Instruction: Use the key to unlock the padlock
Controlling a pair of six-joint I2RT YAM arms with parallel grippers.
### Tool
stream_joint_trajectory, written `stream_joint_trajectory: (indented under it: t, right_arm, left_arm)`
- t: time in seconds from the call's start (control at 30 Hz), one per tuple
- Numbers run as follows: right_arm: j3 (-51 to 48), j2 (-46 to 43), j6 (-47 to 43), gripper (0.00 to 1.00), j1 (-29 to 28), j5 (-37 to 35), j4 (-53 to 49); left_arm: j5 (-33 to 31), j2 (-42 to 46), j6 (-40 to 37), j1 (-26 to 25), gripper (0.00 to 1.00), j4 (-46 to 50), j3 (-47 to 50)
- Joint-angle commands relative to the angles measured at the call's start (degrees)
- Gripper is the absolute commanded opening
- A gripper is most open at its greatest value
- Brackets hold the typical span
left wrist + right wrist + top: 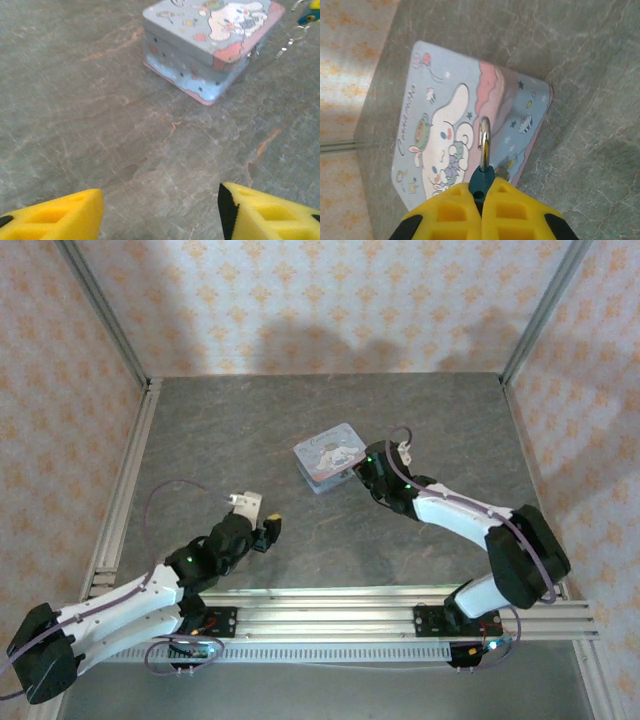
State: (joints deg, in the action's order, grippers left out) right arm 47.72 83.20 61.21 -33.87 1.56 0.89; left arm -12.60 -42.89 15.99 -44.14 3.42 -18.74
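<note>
The padlock's shackle stands open. My right gripper takes it away from the tin next, then down to the bare table toward the side and releases it.
My right gripper is shut on the padlock, a tiny dark teal body. Its silver shackle sticks out ahead, one end free of the body. The padlock hangs just over the near edge of a pale blue cartoon tin. In the top view the right gripper is at the tin's right corner. My left gripper is open over bare table, short of the tin, nothing between its yellow fingers. A thin silvery bit shows right of the tin; I cannot tell whether it is the key.
The tin sits mid-table. Papered walls and metal frame posts close in the grey stone-look table on three sides. An aluminium rail runs along the near edge.
</note>
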Motion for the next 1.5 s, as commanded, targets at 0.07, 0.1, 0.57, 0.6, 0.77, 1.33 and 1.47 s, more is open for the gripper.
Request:
stream_joint_trajectory:
  t: [0.07, 0.1, 0.57, 0.6, 0.77, 1.33, 1.47]
  right_arm:
    - [6.1, -3.2, -16.0, 0.00, 4.2, 8.1, -9.7]
    - [8.4, -2.6, -19.3, 0.00, 5.7, 10.9, -13.4]
    - [30.8, 15.3, -58.4, 0.00, 29.3, 25.6, -51.5]
    - [32.0, 17.1, -59.9, 0.00, 30.2, 24.0, -52.4]
    - [36.3, 23.1, -63.7, 0.00, 31.3, 13.0, -54.8]
    - [39.7, 21.5, -63.5, 0.42, 31.2, 9.5, -53.4]
    - [36.5, 16.0, -62.5, 0.49, 31.2, 10.6, -50.3]
  left_arm:
    - [-4.9, -2.4, 1.6, 2.7, 1.00, 14.8, -10.5]
    - [-4.7, -3.4, 1.5, 3.3, 1.00, 16.6, -12.2]
    - [10.2, -23.5, 1.5, 6.0, 1.00, 20.5, -31.7]
    - [11.0, -25.0, 1.7, 5.9, 1.00, 19.8, -32.3]
    - [13.2, -28.7, 2.3, 5.9, 1.00, 17.5, -34.0]
    - [12.4, -30.3, 1.9, 5.9, 1.00, 17.8, -34.5]
    - [8.4, -29.2, -0.4, 6.0, 1.00, 21.0, -36.1]
